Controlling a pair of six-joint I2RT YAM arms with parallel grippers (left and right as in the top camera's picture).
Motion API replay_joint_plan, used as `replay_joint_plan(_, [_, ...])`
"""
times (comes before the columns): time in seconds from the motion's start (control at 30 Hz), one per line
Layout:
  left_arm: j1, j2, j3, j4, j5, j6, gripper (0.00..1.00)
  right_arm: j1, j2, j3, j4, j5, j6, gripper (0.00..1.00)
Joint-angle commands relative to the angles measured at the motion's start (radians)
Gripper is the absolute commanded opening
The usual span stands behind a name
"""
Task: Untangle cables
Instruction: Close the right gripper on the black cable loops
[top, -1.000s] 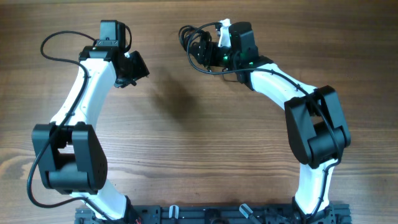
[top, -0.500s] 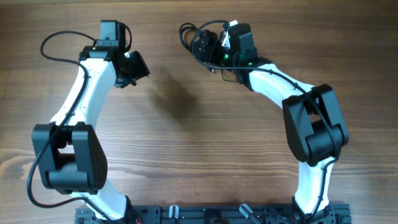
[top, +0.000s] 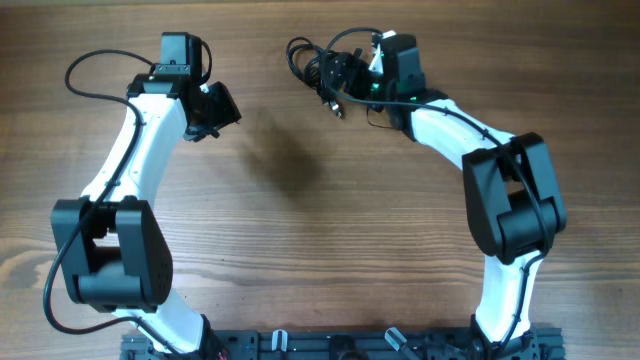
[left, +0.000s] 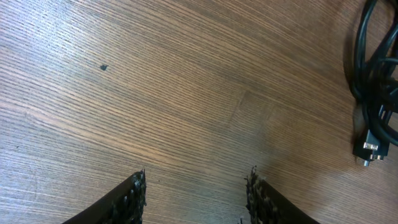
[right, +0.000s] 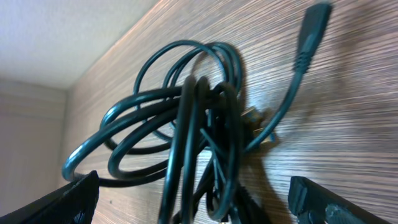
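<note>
The loops still lie mostly ahead of my right gripper's open fingers, so my right gripper will next slide to the left in the overhead view, farther onto the bundle's side (top: 328, 76) (right: 208, 140).
The cables (top: 303, 60) lie as one tangled black bundle at the back of the table, right of centre, with a plug end (top: 339, 108) poking toward the front. In the right wrist view the cables (right: 199, 118) fill the middle, and one plug (right: 310, 28) points away at the top right. My right gripper (right: 199, 202) is open wide, a finger on either side of the bundle's near part, neither pressing on it. My left gripper (left: 196, 190) hovers open over bare wood with nothing between its fingers. The cables (left: 376, 74) and a plug (left: 371, 149) sit at the right edge of its view.
The left arm's own thick black wire (top: 82, 72) loops over the table at the back left. A black rail (top: 340, 345) runs along the front edge. A small dark speck (left: 104, 67) marks the wood ahead of the left gripper.
My right gripper's jaws have spread wide and its wrist has drawn a little to the right. The bundle has stayed about where it was. The left arm has stayed where it was.
</note>
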Motion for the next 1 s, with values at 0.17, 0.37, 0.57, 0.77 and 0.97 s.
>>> replay_joint_plan(0.17, [0.004, 0.008, -0.006, 0.003, -0.013, -0.002, 0.58, -0.001, -0.051, 0.014, -0.029, -0.031, 0.032, 1.00])
replay_joint_plan(0.37, [0.004, 0.008, -0.006, 0.003, -0.014, -0.002, 0.61, 0.071, -0.040, 0.014, 0.002, 0.135, 0.092, 1.00])
replay_joint_plan(0.57, [0.004, 0.008, -0.006, 0.003, -0.014, -0.002, 0.62, 0.129, 0.013, 0.014, 0.092, 0.271, 0.166, 1.00])
replay_joint_plan(0.77, [0.004, 0.008, -0.006, 0.003, -0.014, -0.002, 0.63, 0.138, 0.076, 0.014, 0.238, 0.274, 0.064, 1.00])
replay_joint_plan(0.97, [0.004, 0.008, -0.006, 0.003, -0.014, -0.002, 0.63, 0.137, 0.085, 0.014, 0.242, 0.294, 0.027, 0.69])
